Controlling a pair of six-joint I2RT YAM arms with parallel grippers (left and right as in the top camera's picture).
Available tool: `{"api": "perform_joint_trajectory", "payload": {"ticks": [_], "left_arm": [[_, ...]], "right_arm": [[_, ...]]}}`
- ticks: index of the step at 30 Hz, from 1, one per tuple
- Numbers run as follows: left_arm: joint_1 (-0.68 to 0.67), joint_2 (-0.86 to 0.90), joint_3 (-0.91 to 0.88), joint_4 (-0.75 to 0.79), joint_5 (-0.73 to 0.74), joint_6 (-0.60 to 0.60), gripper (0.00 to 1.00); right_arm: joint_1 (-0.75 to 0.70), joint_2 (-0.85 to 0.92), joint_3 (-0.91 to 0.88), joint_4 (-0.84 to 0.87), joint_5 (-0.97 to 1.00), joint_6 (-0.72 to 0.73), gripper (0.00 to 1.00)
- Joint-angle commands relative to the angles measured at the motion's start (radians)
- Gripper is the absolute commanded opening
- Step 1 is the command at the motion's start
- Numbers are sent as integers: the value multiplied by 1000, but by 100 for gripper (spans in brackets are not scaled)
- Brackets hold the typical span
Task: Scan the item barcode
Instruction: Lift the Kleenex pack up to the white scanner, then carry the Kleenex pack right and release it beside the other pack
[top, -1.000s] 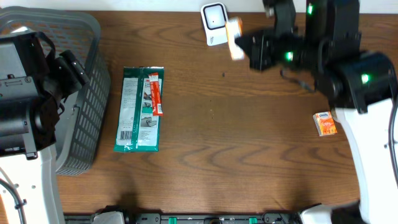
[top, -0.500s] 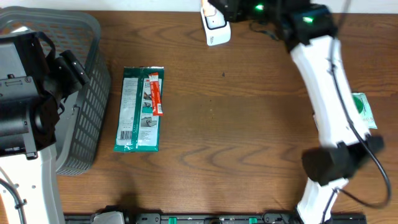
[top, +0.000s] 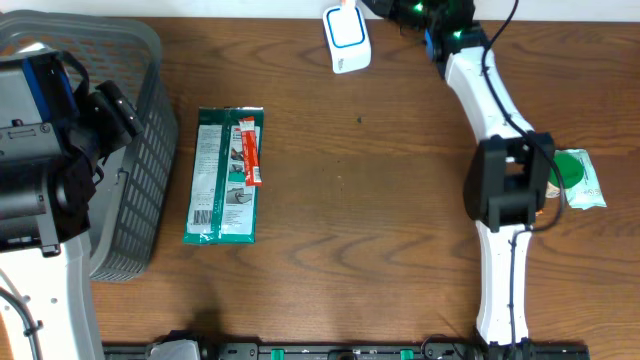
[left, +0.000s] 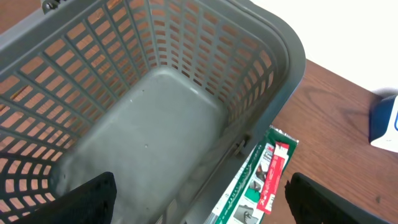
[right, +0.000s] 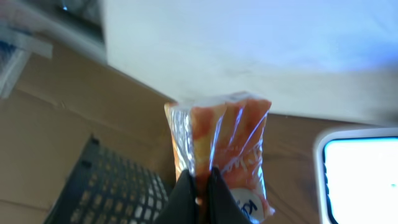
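Note:
The side of the table near the green-and-white pack is clear of the scanner (top: 346, 38), so next I should swing my right gripper back and down to release the orange packet on the table there.
My right gripper (right: 200, 180) is shut on an orange plastic-wrapped packet (right: 224, 137), pinching its lower edge. The packet is held up at the table's far edge, over the back edge of the white scanner (right: 360, 180). From overhead the scanner (top: 346, 38) stands at the back centre, its screen glowing blue, and my right arm (top: 480, 80) reaches up to it. My left gripper (left: 202, 208) hangs open over the grey basket (left: 155, 118) with nothing between its fingers.
A green flat packet (top: 222, 176) with a red stick pack (top: 249, 150) on it lies beside the basket (top: 140, 150). A green-and-white pack (top: 577, 177) lies at the right edge beside my right arm's elbow.
My right arm has stretched toward the table's back edge, bringing the orange packet in by the scanner. The scanner's screen now glows blue. The left arm has not moved.

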Motion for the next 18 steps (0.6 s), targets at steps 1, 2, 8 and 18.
{"api": "perform_joint_trajectory", "payload": {"ticks": [1, 2, 8, 18], "left_arm": [[4, 0, 5, -1, -9, -2, 88], [4, 0, 5, -1, -9, -2, 88], [4, 0, 5, -1, -9, -2, 88], [4, 0, 5, -1, -9, -2, 88]], "right_arm": [[-3, 111, 9, 89, -65, 259, 1], [-4, 136, 9, 124, -66, 291, 1], [-3, 192, 8, 203, -64, 344, 1], [-14, 152, 9, 488, -204, 483, 1]]}}
